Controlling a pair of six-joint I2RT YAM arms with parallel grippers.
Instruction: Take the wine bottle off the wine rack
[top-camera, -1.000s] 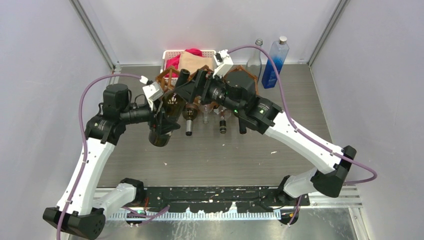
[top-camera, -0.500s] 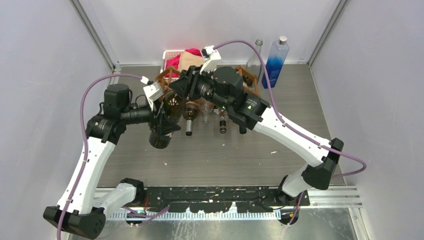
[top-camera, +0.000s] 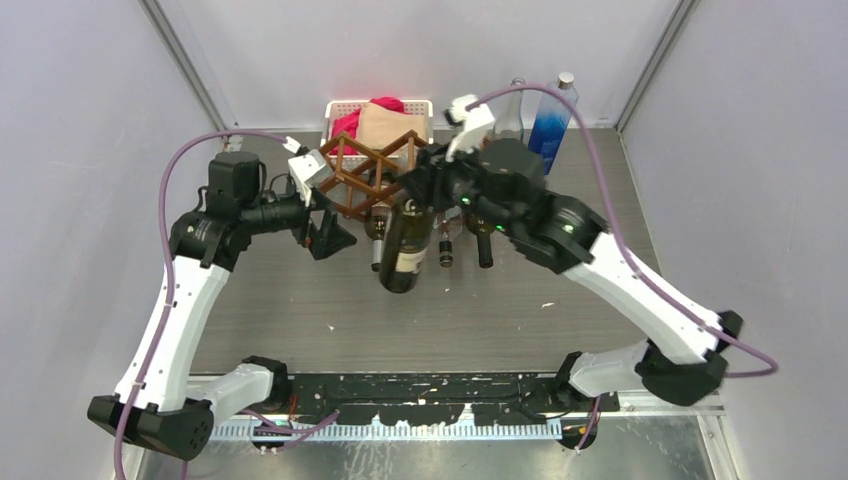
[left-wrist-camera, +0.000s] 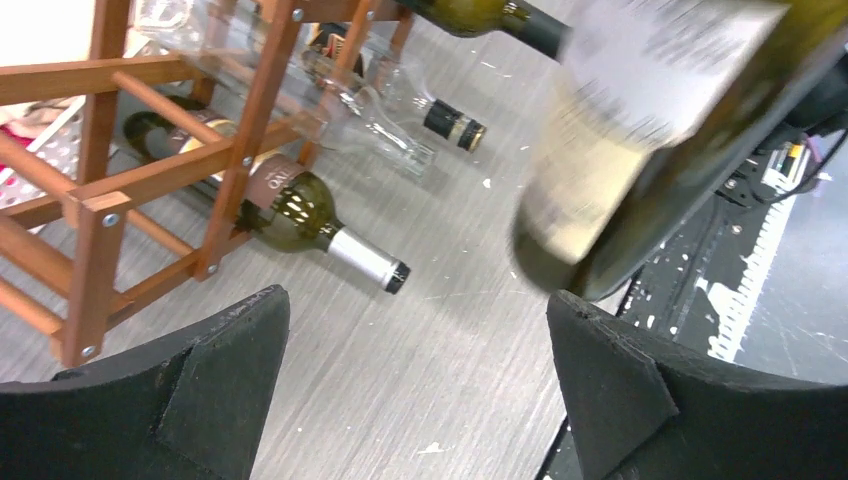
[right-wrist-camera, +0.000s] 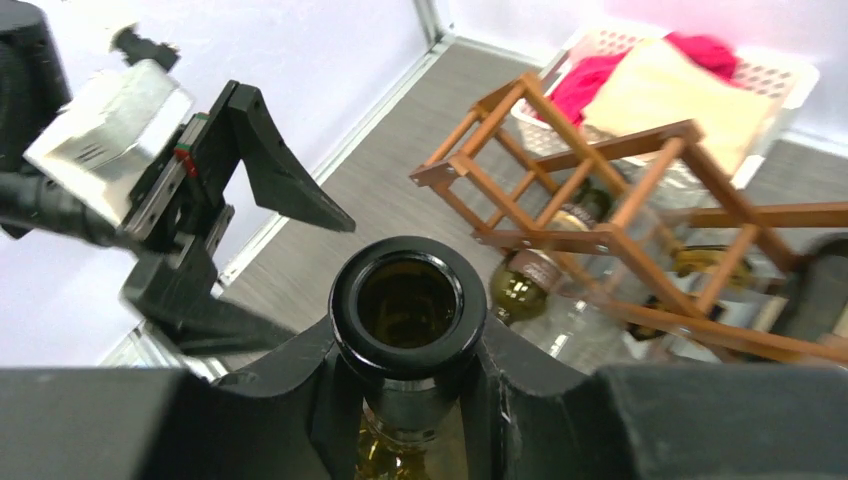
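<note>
The table by the blue bottle is below my right gripper, toward the right in the top view. I will cross there, lower the hanging dark green bottle and let go.
A dark green wine bottle (top-camera: 403, 255) with a pale label hangs neck-up in front of the wine rack (top-camera: 362, 172), off the table. My right gripper (top-camera: 412, 192) is shut on its neck, just under the open mouth (right-wrist-camera: 408, 305). The bottle shows blurred in the left wrist view (left-wrist-camera: 640, 130). My left gripper (top-camera: 330, 232) stands open to the left of the bottle, nothing between its fingers (left-wrist-camera: 225, 375). The brown lattice rack (right-wrist-camera: 600, 190) holds other bottles lying on their sides.
Necks of racked bottles (top-camera: 378, 248) stick out toward the arms, one with a silver cap (left-wrist-camera: 365, 262). A white basket (top-camera: 345, 105) of cloths sits behind the rack. A clear bottle (top-camera: 513, 110) and a blue bottle (top-camera: 550, 118) stand at the back right.
The left gripper opened, let go of the bottle's base and stayed about where it was. The right gripper shut on the neck and swung the bottle right, upright in front of the rack.
</note>
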